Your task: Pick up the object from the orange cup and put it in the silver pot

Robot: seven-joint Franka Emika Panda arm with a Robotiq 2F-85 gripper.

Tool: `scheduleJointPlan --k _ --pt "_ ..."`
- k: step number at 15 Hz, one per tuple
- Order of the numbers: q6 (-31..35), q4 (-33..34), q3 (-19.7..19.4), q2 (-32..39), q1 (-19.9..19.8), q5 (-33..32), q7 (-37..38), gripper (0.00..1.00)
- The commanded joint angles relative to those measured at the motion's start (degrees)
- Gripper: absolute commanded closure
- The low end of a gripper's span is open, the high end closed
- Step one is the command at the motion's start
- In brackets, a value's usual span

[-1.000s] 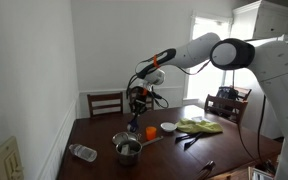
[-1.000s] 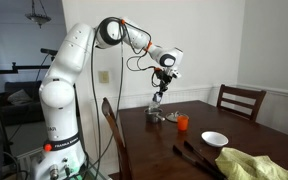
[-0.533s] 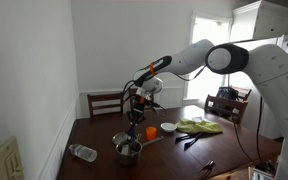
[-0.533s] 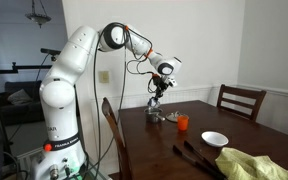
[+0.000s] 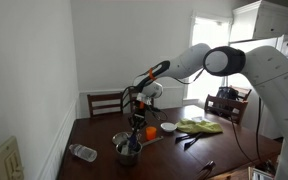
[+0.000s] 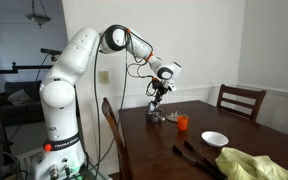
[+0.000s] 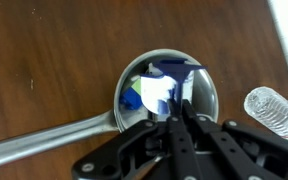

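I should next keep my gripper over the silver pot's opening and release the thin blue object, because the inside of the pot is directly below.
The silver pot (image 7: 121,100) stands on the dark wooden table, with its handle (image 7: 44,142) pointing to the left in the wrist view. It also shows in both exterior views (image 5: 127,149) (image 6: 157,117). My gripper (image 7: 179,108) hangs right over the pot's opening, jaws nearly together on a thin blue object (image 7: 177,90) that points down into the pot. Blue and green shapes show on the pot's shiny inside. The orange cup (image 5: 150,131) (image 6: 182,122) stands on the table just beside the pot. In both exterior views the gripper (image 5: 136,120) (image 6: 156,104) is low above the pot.
A clear plastic bottle (image 7: 275,112) (image 5: 82,152) lies next to the pot. A small white bowl (image 5: 168,128) (image 6: 214,139) and a yellow-green cloth (image 5: 200,126) (image 6: 252,165) lie farther along the table. Wooden chairs (image 5: 105,102) (image 6: 241,100) stand at the table's edges.
The gripper has come down from well above the table to just over the silver pot. The cup, pot and bottle have not moved.
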Motion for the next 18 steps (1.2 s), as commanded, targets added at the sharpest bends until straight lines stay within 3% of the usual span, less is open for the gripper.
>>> scheduleJointPlan --k 1,2,3,4,9,14,18 --pt "1.1 -0.2 -0.8 1.1 0.6 0.9 1.7 0.98" --pt "1.0 -0.3 -0.8 1.4 0.6 0.9 2.1 0.98" --pt "0.4 0.0 -0.7 1.9 0.6 0.8 2.4 0.68" --pt "0.2 0.2 -0.8 2.3 0.7 0.7 3.0 0.68" --pt "1.7 -0.2 -1.3 1.7 0.8 0.8 5.1 0.33" --pt "9.0 -1.1 -3.4 -0.4 2.3 -1.5 9.6 0.0" --pt "4.3 -2.0 -1.4 -3.0 1.3 -0.4 4.8 0.0"
